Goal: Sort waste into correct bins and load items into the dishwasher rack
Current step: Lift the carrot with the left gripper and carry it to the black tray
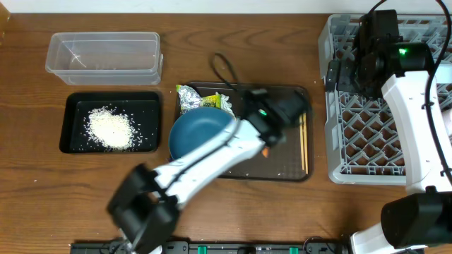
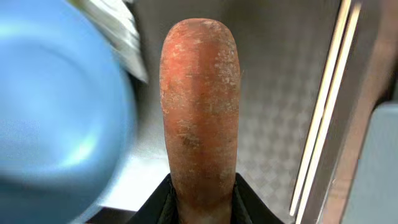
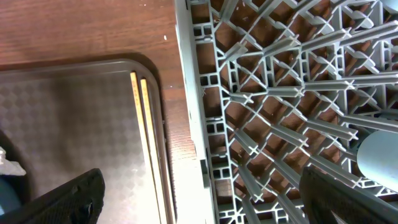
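My left gripper will swing the carrot past the dark blue dish, then down over the rice in the black tray, which already holds food.
My left gripper is shut on the orange carrot, which sticks straight out from between its fingers above the brown serving tray. Seen from overhead, the left gripper hangs beside the dark blue dish. The silver wrapper lies behind the dish. The chopsticks rest along the tray's right side. White rice lies in the black tray. My right gripper stands wide open and holds nothing, above the left wall of the grey rack.
The clear tub stands at the back left behind the black tray. A pale blue rounded thing sits inside the rack. The rack fills the table's right side. My left arm crosses the serving tray from the front.
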